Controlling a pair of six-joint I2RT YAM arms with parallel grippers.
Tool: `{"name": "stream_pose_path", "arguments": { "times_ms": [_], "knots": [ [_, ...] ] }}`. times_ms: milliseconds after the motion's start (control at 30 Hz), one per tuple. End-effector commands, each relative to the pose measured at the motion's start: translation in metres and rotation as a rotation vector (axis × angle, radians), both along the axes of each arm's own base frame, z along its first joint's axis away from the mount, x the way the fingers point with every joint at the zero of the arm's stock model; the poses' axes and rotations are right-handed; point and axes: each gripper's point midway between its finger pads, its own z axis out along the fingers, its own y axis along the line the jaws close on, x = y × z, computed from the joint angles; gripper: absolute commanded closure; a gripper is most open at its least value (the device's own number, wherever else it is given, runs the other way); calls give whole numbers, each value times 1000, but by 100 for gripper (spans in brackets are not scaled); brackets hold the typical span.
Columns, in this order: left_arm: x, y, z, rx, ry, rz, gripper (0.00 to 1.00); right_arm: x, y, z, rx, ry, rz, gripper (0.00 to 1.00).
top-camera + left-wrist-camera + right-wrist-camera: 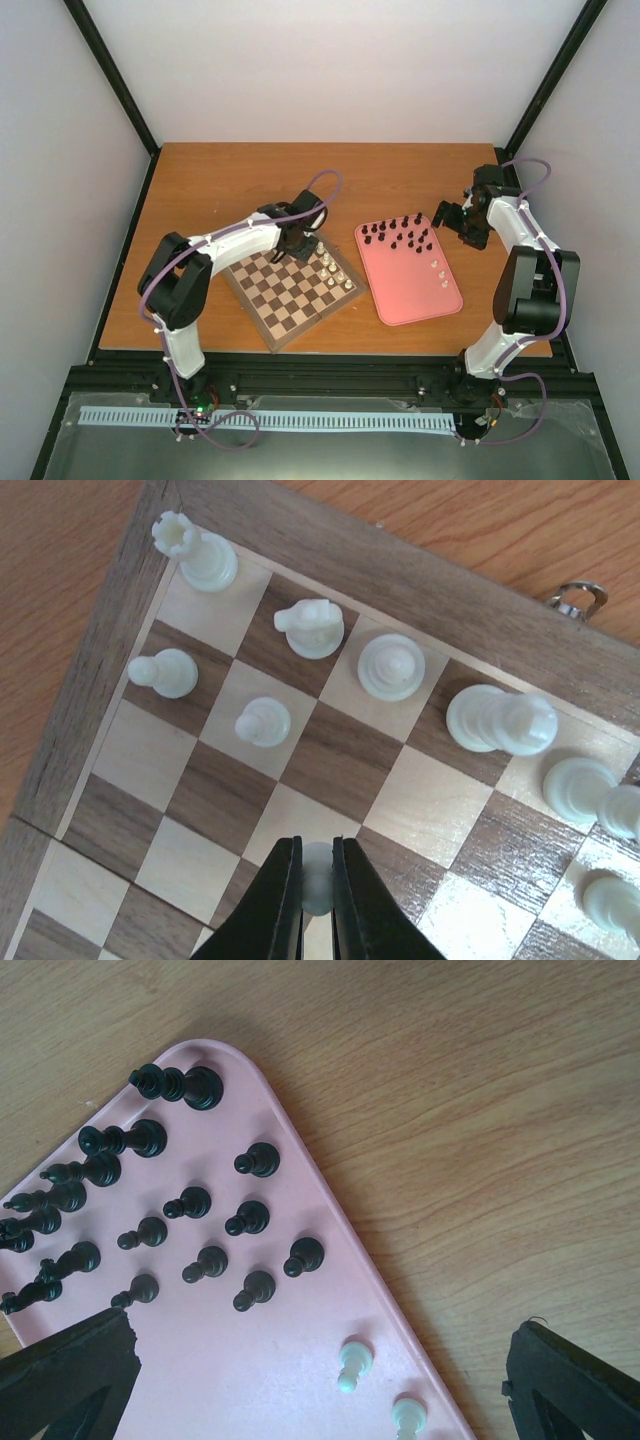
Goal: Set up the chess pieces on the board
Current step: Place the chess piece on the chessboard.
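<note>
I should next lower the pawn with my left gripper toward the bishop (390, 667), onto the dark square in front of the bishop, because that spot beside the pawns is empty.
My left gripper (317, 875) is shut on a cream-white pawn (317, 863), held just above the board (90, 680) near its far corner. On that corner stand a white rook (195, 555), a knight (310, 627), a bishop (390, 667), taller pieces (500, 720) and two pawns (163, 672). In the top view the left gripper (300, 245) hangs over the board (290, 300). My right gripper (320, 1400) stands wide open with nothing between its fingers, above the pink tray's far right part. Several black pieces (200, 1210) and two white pawns (353, 1363) stand below it.
The pink tray (415, 295) lies right of the board, with black pieces (400, 232) at its far end and white pawns (437, 270) along its right side. The right gripper (450, 218) hovers at the tray's far right corner. A metal clasp (575, 598) sticks out from the board's far edge.
</note>
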Motion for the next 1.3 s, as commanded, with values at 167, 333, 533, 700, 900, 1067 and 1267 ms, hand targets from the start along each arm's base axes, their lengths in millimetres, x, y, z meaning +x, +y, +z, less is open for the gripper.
{"name": "stream_pose_path", "arguments": {
  "times_ms": [167, 333, 533, 700, 900, 1067, 1267],
  "knots": [
    [21, -12, 2, -36, -23, 2, 99, 2, -4, 6, -12, -25, 2, 0],
    [25, -14, -3, -40, -27, 11, 99, 3, -5, 5, -14, -22, 1, 0],
    [30, -16, -6, -41, -24, 13, 99, 3, -5, 3, -14, -17, 3, 0],
    [31, -17, -10, -41, -17, 15, 98, 3, -5, 1, -14, -11, 1, 0],
    [32, -17, -12, -42, -12, 17, 96, 4, -5, 0, -14, -9, 1, 0],
    [32, -18, -13, -46, -6, 14, 95, 6, -5, 0, -10, -9, 0, 0],
    [33, -17, -13, -44, -4, 16, 93, 6, -5, -1, -10, -9, 2, 0]
  ]
}}
